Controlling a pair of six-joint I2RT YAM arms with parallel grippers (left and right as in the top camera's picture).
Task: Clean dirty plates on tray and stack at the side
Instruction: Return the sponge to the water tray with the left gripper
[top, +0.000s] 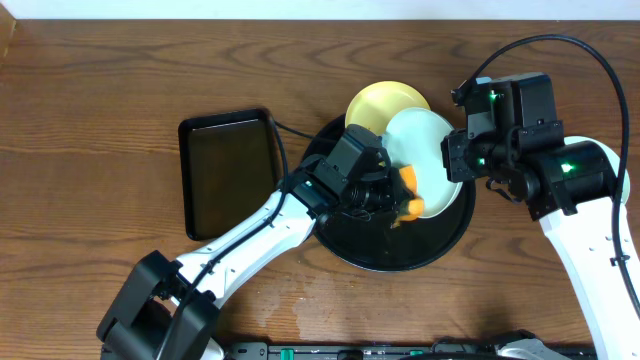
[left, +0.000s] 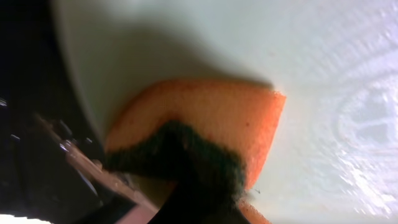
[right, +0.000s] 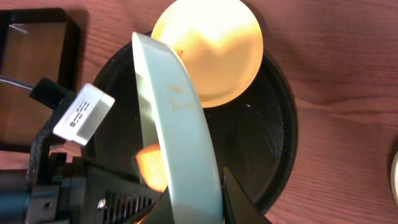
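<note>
I need to pull my left gripper away from the mint-white plate (top: 425, 150) next, then lower the orange sponge into the rectangular black tray, which holds water, and let go of it.
My right gripper (right: 198, 202) is shut on a mint-white plate (top: 425, 150), holding it tilted on edge above the round black tray (top: 455, 232); the plate also shows edge-on in the right wrist view (right: 177, 124). My left gripper (top: 400, 195) is shut on an orange sponge (top: 409, 192) with a dark green scrub side and presses it against the plate's face (left: 205, 68); the sponge fills the left wrist view (left: 205, 124). A pale yellow plate (top: 380, 103) rests at the tray's far rim, with a small orange smear showing in the right wrist view (right: 208, 46).
A smaller rectangular black tray (top: 228, 165) lies on the wooden table left of the round tray. A pale plate edge (top: 628, 170) shows behind my right arm at the far right. The left arm's cable runs over the round tray's left rim.
</note>
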